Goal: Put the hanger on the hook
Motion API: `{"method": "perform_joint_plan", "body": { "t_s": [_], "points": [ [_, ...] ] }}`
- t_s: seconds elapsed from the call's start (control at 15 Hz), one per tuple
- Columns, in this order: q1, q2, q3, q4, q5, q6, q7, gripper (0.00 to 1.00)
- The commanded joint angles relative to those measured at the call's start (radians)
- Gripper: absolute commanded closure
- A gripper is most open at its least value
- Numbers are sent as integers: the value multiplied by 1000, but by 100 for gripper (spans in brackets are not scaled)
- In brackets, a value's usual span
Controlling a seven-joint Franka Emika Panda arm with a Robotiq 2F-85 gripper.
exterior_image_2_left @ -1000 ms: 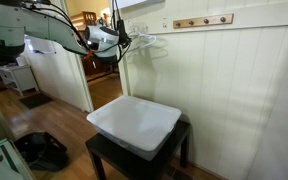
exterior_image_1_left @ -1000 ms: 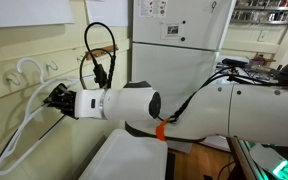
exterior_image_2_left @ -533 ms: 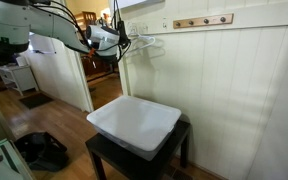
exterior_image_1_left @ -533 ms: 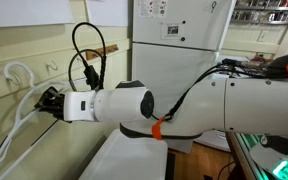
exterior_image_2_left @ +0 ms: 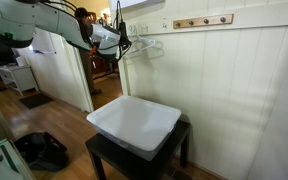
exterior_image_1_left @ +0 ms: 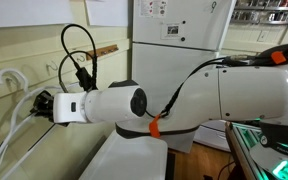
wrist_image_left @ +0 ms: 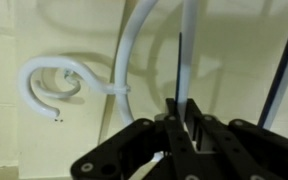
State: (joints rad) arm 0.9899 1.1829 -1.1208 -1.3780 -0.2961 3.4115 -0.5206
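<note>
My gripper holds the hanger. It will move down a little along the cream wall next, then let go of the hanger.
The white hanger (wrist_image_left: 132, 45) is pinched by one thin bar between my gripper's (wrist_image_left: 187, 118) black fingers. Its curved top hook curls at the left of the wrist view, close to the cream wall, around a small white curl that looks like the wall hook (wrist_image_left: 66, 82). I cannot tell whether they touch. In both exterior views the gripper (exterior_image_1_left: 40, 103) (exterior_image_2_left: 123, 42) holds the hanger (exterior_image_1_left: 8, 73) (exterior_image_2_left: 147, 45) up against the wall rail, with the hanger's arms slanting down from it.
A white box (exterior_image_2_left: 134, 125) sits on a dark low table (exterior_image_2_left: 104, 160) below the hanger. A brown wooden strip (exterior_image_2_left: 204, 20) with pegs is mounted higher on the wall. A doorway (exterior_image_2_left: 102, 75) opens behind the arm.
The arm has carried the hanger sideways along the wall; the hanger's top hook now sits closer to the wall rail.
</note>
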Motion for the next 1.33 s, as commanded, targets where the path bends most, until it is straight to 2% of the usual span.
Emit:
{"method": "perform_joint_plan", "body": {
  "t_s": [0.0,0.4,0.47,0.53,0.67,1.13,1.2,1.27],
  "points": [
    [-57,-50,93,68,-96,-67,-2,97],
    [-104,-94,199,95,-192,-154,-3,97],
    [-109,-100,211,94,-201,-168,2,85],
    [-117,-114,236,89,-219,-178,-1,61],
    [-118,-128,265,68,-191,-186,-35,57],
    [-133,-188,351,22,-192,-210,-56,6],
    [-139,-209,379,6,-197,-216,-68,1],
    [-157,-230,413,8,-252,-238,-35,0]
  ]
}}
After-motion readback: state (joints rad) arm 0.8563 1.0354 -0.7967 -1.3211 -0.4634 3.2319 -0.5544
